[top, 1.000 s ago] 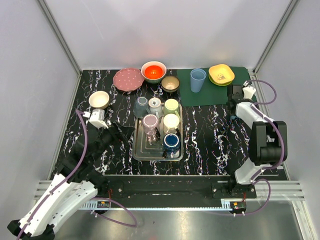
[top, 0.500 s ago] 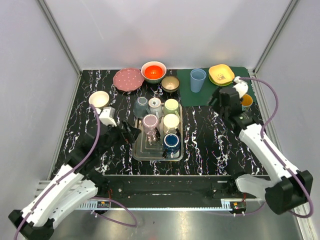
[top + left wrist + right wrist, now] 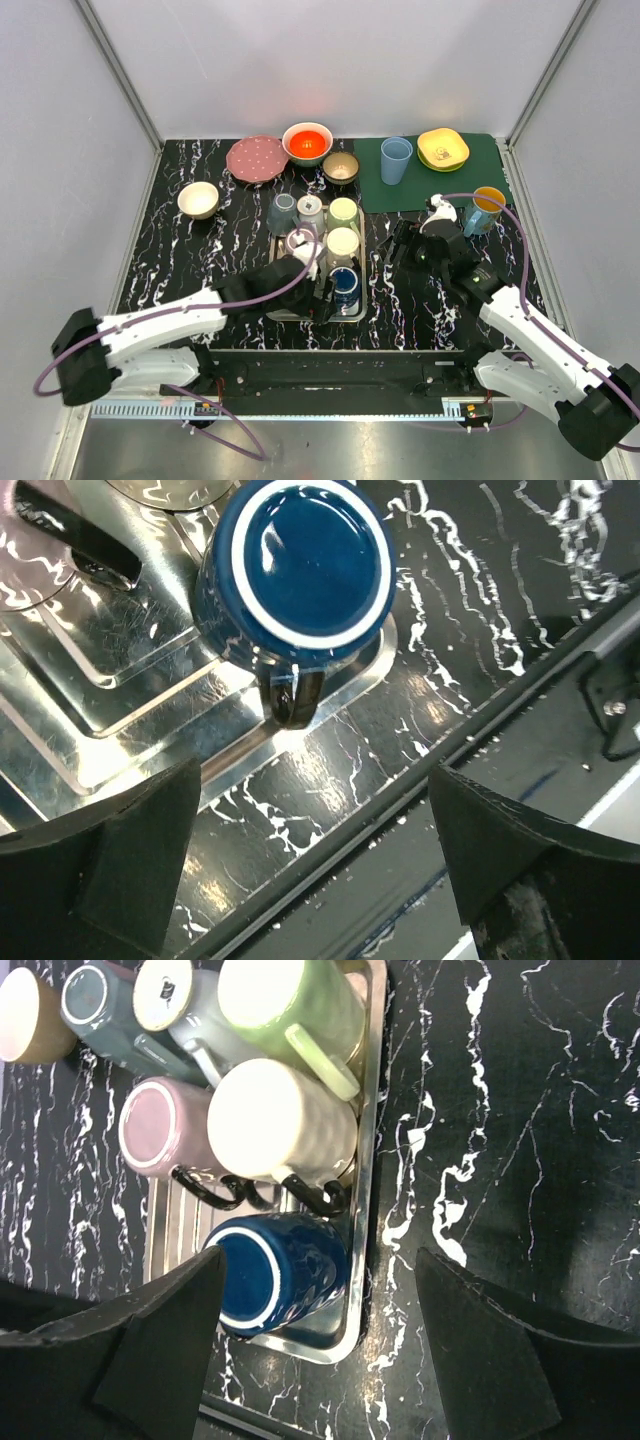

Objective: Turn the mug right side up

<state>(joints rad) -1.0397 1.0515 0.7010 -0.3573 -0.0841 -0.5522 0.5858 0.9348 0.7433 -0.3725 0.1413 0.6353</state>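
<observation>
The left gripper needs to go down toward the mug next, with its open fingers on both sides of the handle, because the dark blue mug's black handle [image 3: 292, 696] is below the left gripper, on the mug's facing side.
Several mugs stand bottom up in a steel tray [image 3: 283, 306]. The dark blue mug [image 3: 343, 285] with a white ring on its base sits at the tray's near right corner, its black handle toward the front edge. It shows in the left wrist view [image 3: 305, 565] and the right wrist view [image 3: 280, 1275]. My left gripper [image 3: 322, 290] hovers open just in front of it, its jaws [image 3: 320, 865] empty. My right gripper [image 3: 400, 250] is open and empty [image 3: 320, 1355] over the tray's right rim [image 3: 372, 1110].
Cream [image 3: 342, 243], pink [image 3: 300, 243], green [image 3: 343, 210], white [image 3: 311, 208] and grey mugs [image 3: 281, 212] fill the tray. A light blue mug with an orange inside [image 3: 488, 205] stands upright at right. A blue cup [image 3: 396, 160], yellow bowl [image 3: 443, 148], red bowl [image 3: 307, 143], pink plate [image 3: 256, 158] and two bowls line the back.
My left gripper has swung from left of the tray to its near right corner by the blue mug. My right gripper has come from the back right to the tray's right side.
</observation>
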